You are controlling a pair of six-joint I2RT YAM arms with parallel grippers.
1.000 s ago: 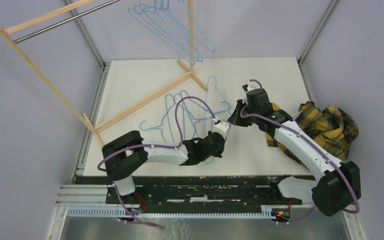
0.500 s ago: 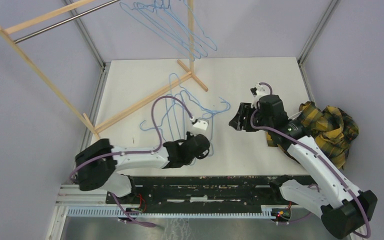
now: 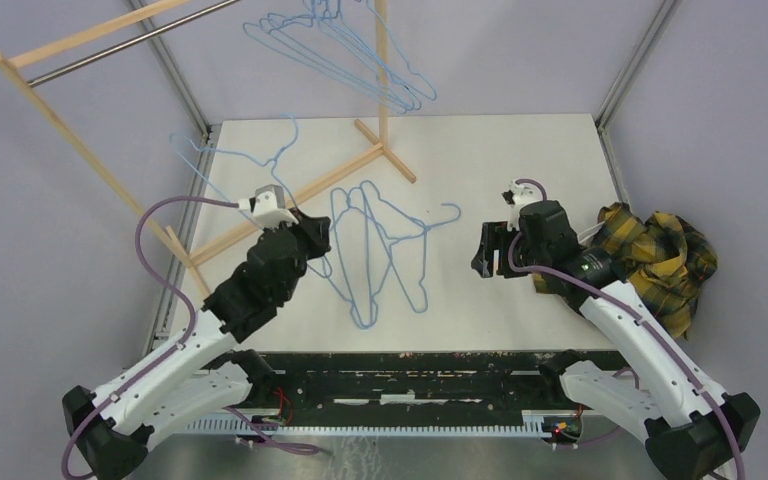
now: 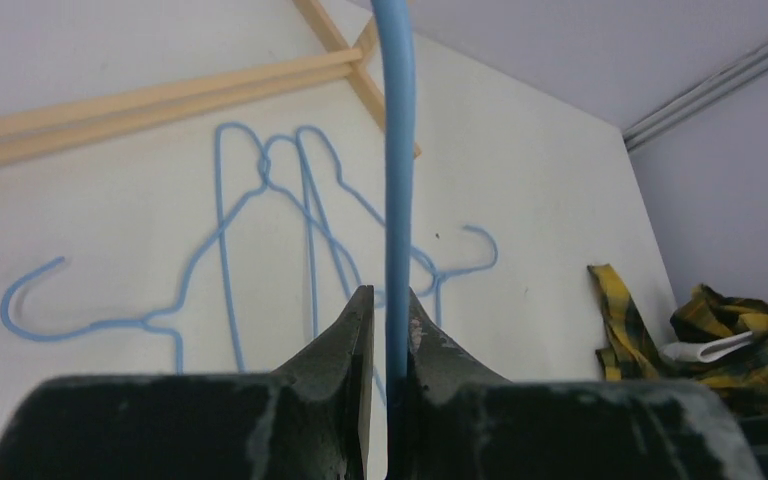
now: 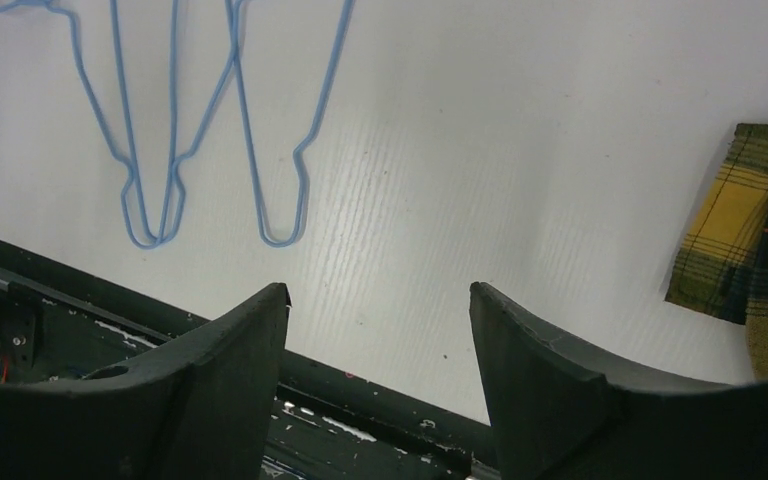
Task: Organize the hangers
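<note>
The left gripper lifts its hanger outward next, hooks and releases it on the metal rod by the hanging hangers, as the rod's above and outward.
My left gripper [image 3: 305,228] [image 4: 388,295] is shut on the wire of a light-blue hanger [image 3: 270,163] [image 4: 397,150], held up in the air at the left, over the rack's base. A few more hangers [image 3: 392,230] [image 4: 290,200] [image 5: 160,150] lie overlapping on the white table, between the two arms. Several others [image 3: 360,60] hang from the rack's rod at the top. To their right, my right gripper [image 3: 485,250] [image 5: 378,290] is open and holds nothing, low over the table.
The wooden rack [image 3: 290,205] with its metal rod [image 3: 130,45] takes up the back left. A yellow plaid shirt [image 3: 660,250] [image 5: 750,230] lies crumpled at the table's right edge. The black rail [image 5: 380,400] runs along the near edge.
The left arm swung up and to the left, lifting one hanger off the table. The right gripper opened, let the hanger go and drew back to the right.
</note>
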